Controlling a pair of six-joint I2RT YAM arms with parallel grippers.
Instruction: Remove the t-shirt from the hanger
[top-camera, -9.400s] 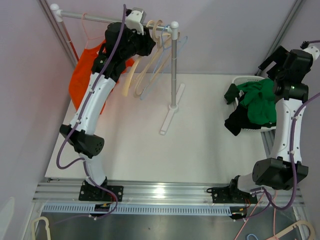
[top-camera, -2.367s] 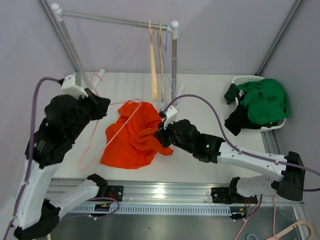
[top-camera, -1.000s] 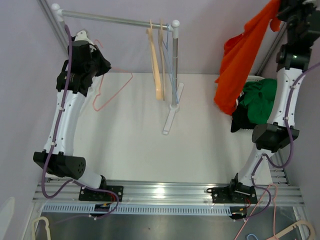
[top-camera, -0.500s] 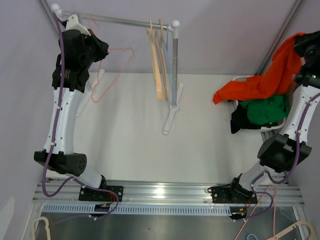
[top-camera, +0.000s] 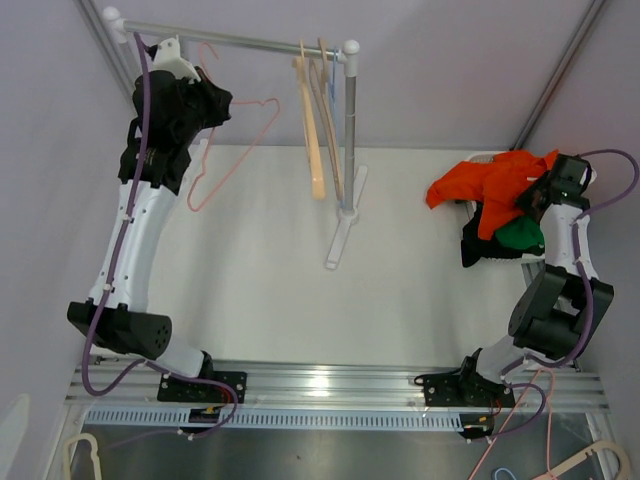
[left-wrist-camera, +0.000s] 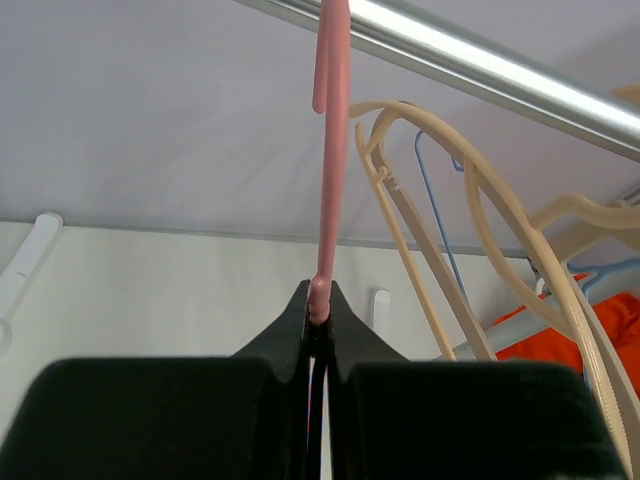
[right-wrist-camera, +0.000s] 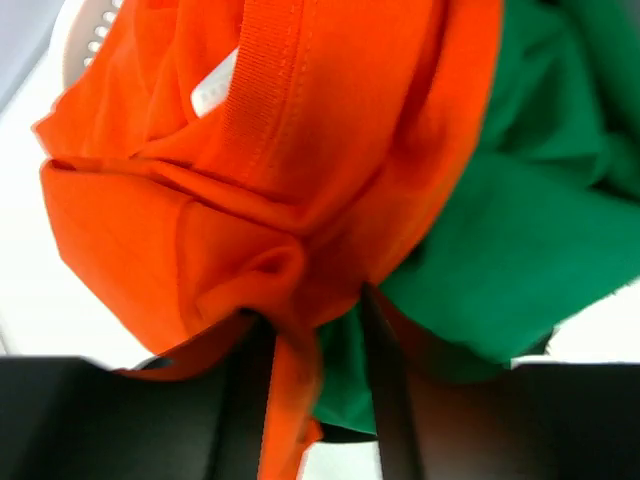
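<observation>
The pink hanger is already bare, so the left gripper will go up toward the cream hangers, lower the pink hanger's hook over the bar (top-camera: 250, 42) (left-wrist-camera: 480, 70) beside them and let go.
The orange t-shirt (top-camera: 478, 182) (right-wrist-camera: 250, 150) lies crumpled on the clothes in the white basket (top-camera: 478, 158), off the hanger. My right gripper (top-camera: 541, 191) (right-wrist-camera: 315, 330) hovers just over it, fingers apart, with a loose fold of the shirt still hanging between them. The bare pink hanger (top-camera: 236, 140) (left-wrist-camera: 331, 150) is up at the silver rail (top-camera: 250, 42) (left-wrist-camera: 480, 70), its hook reaching the rail. My left gripper (top-camera: 212, 103) (left-wrist-camera: 318, 300) is shut on the hanger's neck, just below the hook.
Cream and blue hangers (top-camera: 313, 130) (left-wrist-camera: 520, 240) hang on the rail near the rack's upright post (top-camera: 347, 130). A green garment (top-camera: 520, 236) (right-wrist-camera: 520, 230) and a black one (top-camera: 480, 245) fill the basket at the table's right edge.
My right arm came down from high over the basket, the t-shirt settled onto the pile and the jaws parted. My left arm moved the pink hanger a little right along the rail.
</observation>
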